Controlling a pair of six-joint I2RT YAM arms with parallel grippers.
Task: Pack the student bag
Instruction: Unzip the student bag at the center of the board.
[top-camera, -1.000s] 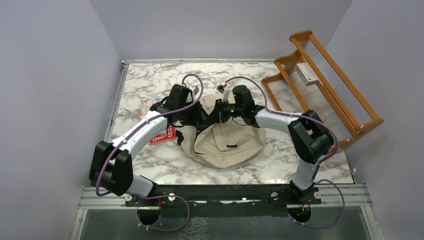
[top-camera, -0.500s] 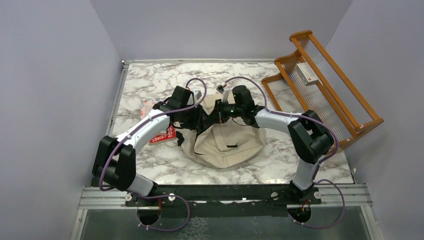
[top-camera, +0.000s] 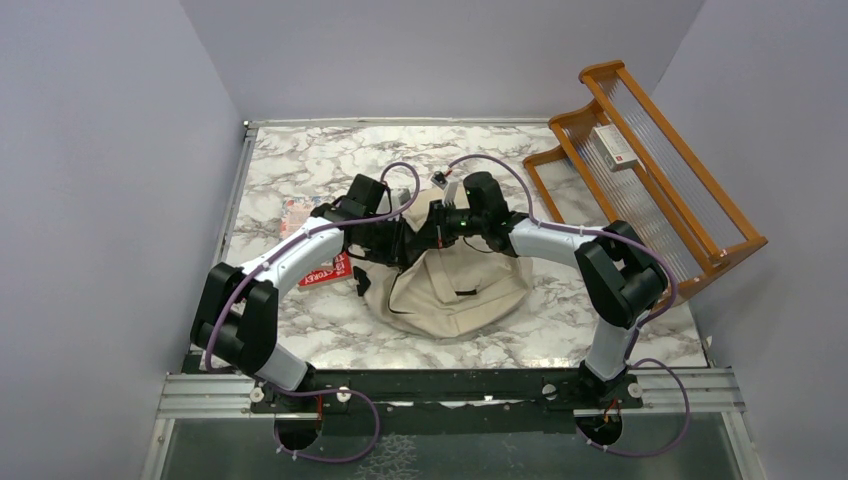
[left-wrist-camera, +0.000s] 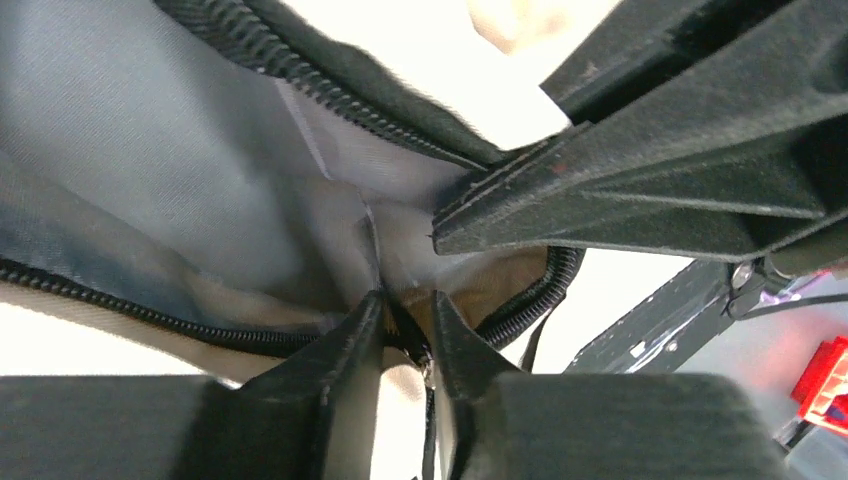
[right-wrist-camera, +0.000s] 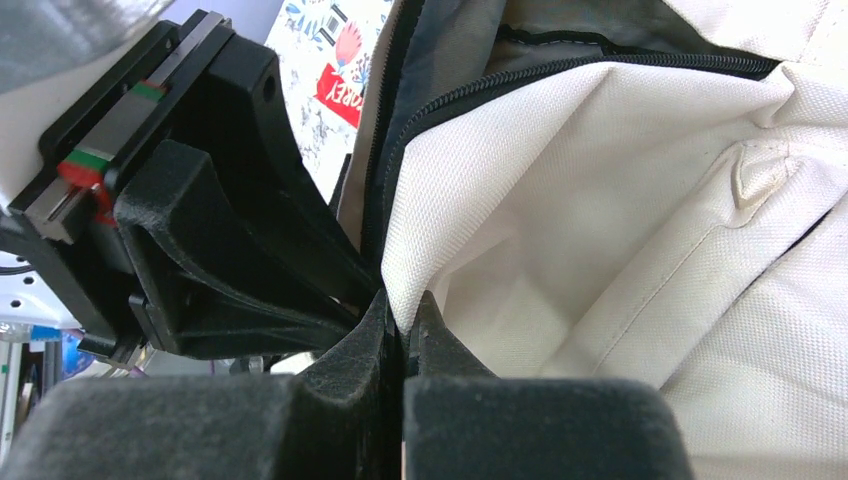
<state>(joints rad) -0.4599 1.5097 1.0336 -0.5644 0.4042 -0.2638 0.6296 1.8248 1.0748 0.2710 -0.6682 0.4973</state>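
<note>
Next, my right gripper pulls the bag's cream rim (right-wrist-camera: 415, 270) outward and to the left in the top view, then releases it, as the bag's zipper still gapes open.
The student bag (top-camera: 455, 290), cream with black zippers, lies in the middle of the table, and both grippers meet at the opening on its left side. My left gripper (top-camera: 398, 240) sits at the mouth; in the left wrist view its fingertips (left-wrist-camera: 405, 300) are closed narrowly on the end of the black zipper (left-wrist-camera: 300, 75), with the metal slider (left-wrist-camera: 428, 362) between them and grey lining (left-wrist-camera: 150, 150) behind. My right gripper (top-camera: 432, 232) pinches a fold of the bag's cream rim (right-wrist-camera: 415, 270); its jaws (right-wrist-camera: 403, 300) are shut on that fabric. The bag's inside is mostly hidden.
A book with a red label (top-camera: 312, 262) lies flat just left of the bag, partly under my left arm. A wooden rack (top-camera: 650, 170) leans at the right edge of the table and holds a small white box (top-camera: 617, 147). Marble table top (top-camera: 300, 160) surrounds the bag.
My left arm's elbow has swung right and toward the bag, and its jaws widened, then narrowed onto the zipper end. The right arm and its hold on the rim are unchanged.
</note>
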